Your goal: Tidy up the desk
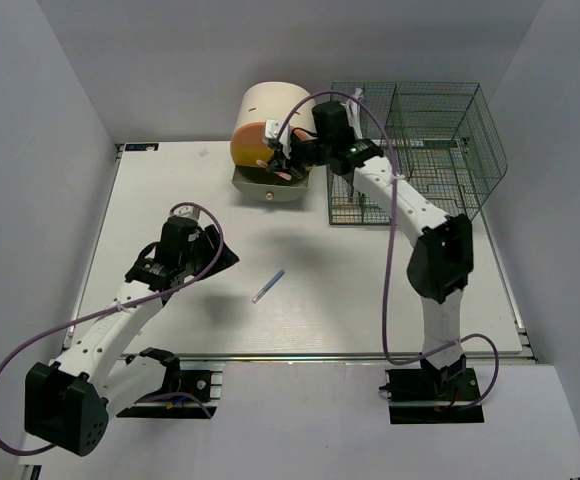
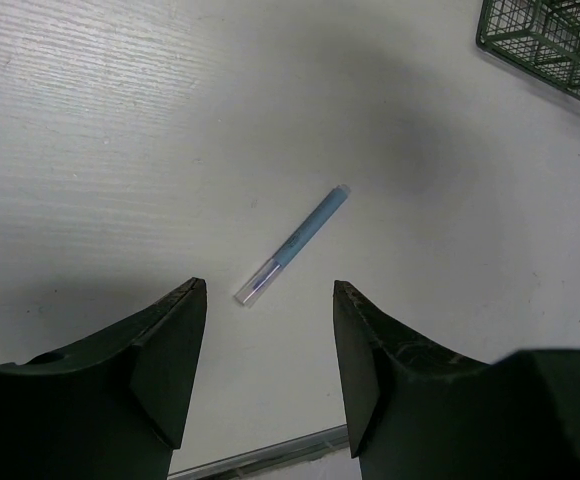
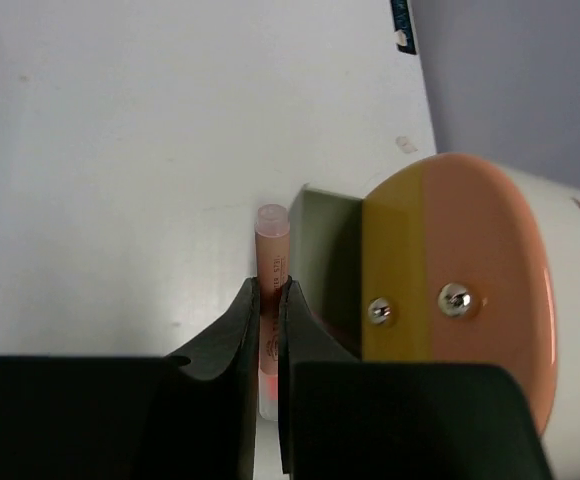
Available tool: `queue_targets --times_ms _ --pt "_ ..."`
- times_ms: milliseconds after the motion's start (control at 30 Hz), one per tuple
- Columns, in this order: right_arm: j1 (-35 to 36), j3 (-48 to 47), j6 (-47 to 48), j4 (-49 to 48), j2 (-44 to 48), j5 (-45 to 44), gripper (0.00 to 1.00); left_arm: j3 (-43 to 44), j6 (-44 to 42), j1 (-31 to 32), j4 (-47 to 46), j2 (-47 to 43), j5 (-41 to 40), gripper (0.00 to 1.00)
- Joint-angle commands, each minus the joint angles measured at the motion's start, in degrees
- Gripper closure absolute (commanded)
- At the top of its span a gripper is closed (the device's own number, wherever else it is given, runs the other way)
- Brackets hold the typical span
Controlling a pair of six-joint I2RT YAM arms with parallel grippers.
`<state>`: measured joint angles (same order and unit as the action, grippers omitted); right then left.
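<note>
I will next move my left gripper down and across onto the blue pen's body (image 1: 273, 281) (image 2: 314, 224), because it is below the gripper's fingers and to their right in the top view.
The white desk (image 1: 160, 190) carries a blue pen (image 1: 268, 286) with a clear cap, lying loose near its middle. My left gripper (image 1: 210, 255) hovers just left of it, open; in the left wrist view the blue pen (image 2: 300, 240) lies just beyond the open gripper (image 2: 269, 288), with nothing between the fingers. My right gripper (image 3: 270, 292) is shut on a pink-orange pen (image 3: 273, 245), held over the desk (image 3: 120, 150) right beside the drawer box (image 3: 470, 260). In the top view the right gripper (image 1: 282, 160) sits at the front of that box.
The cream, orange and yellow drawer box (image 1: 265, 115) stands at the back centre with an olive drawer (image 1: 270, 188) pulled out. A green wire mesh organizer (image 1: 440, 130) stands to its right, its corner (image 2: 550, 40) also showing in the left wrist view.
</note>
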<state>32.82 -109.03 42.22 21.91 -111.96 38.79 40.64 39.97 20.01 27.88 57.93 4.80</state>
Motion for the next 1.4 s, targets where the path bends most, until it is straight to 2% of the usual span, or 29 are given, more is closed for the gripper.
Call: queue_targets --times_ms 0,67,167,267,533,633,667,767,1000,1067,1100,1133,1167,1233,1267,1367 --pt "-0.03 -6.62 6.37 -3.35 -6.68 1.47 1.0 -0.56 -0.24 0.2 -0.46 -1.94 0.74 0.37" --pt "-0.12 -4.97 8.75 -11.07 -7.83 0.07 1.0 -0.91 -0.24 0.2 -0.46 -2.38 0.65 0.37" --pt "0.05 -4.6 11.82 -16.71 -10.19 -2.38 1.0 -1.35 -0.33 0.2 -0.72 -2.65 0.83 0.37" --pt "-0.47 -8.63 11.84 -16.37 -13.62 -3.63 1.0 -1.62 -0.33 0.2 -0.98 -2.39 1.44 0.37" --pt "-0.65 -7.51 10.96 -17.78 -16.53 -8.02 0.99 -0.92 -1.47 0.2 -2.21 -0.37 3.02 0.37" --pt "-0.56 -8.47 9.38 -16.82 -18.46 -10.04 0.91 -0.39 -1.91 0.2 -2.56 0.43 3.37 0.37" --pt "-0.65 -8.82 8.94 -16.55 -18.73 -10.65 0.83 -0.48 -1.91 0.2 -2.74 0.69 3.55 0.37" --pt "-0.74 -8.65 7.79 -15.5 -18.64 -10.66 0.7 -0.56 -1.91 0.2 -3.7 1.39 4.34 0.37" --pt "-1.26 -7.07 4.81 -14.97 -16.36 -9.61 0.6 -1.53 -2.7 1.34 -8.63 4.98 8.03 0.36" --pt "-1.79 -7.16 -0.34 -15.41 -15.4 -7.77 0.67 -0.66 -3.75 1.96 -9.33 6.66 8.3 0.36" --pt "-2.05 -7.33 -3.25 -15.32 -13.91 -6.28 0.77 -0.39 -4.1 3.27 -9.59 8.32 8.3 0.36" --pt "-3.54 -7.77 -6.41 -14.97 -13.11 -0.35 0.91 0.05 -4.54 3.28 -10.12 9.29 8.39 0.36" --pt "-4.07 -7.6 -12.62 -14.19 -12.32 3.97 0.96 0.49 -5.76 4.33 -10.47 10.17 8.12 0.37" --pt "-5.83 -5.24 -19.59 -14.61 -8.99 14.24 1.0 1.19 -7.09 6.08 -11.0 12.8 6.9 0.39" --pt "-6.53 -4.01 -26.33 -14.88 -7.76 16.74 1.0 2.15 -8.57 6.7 -11.0 13.86 6.28 0.39" --pt "-7.85 3.87 -33.22 -16.02 -1.87 23.96 1.0 4.52 -11.39 9.25 -10.04 18.43 4.08 0.42"
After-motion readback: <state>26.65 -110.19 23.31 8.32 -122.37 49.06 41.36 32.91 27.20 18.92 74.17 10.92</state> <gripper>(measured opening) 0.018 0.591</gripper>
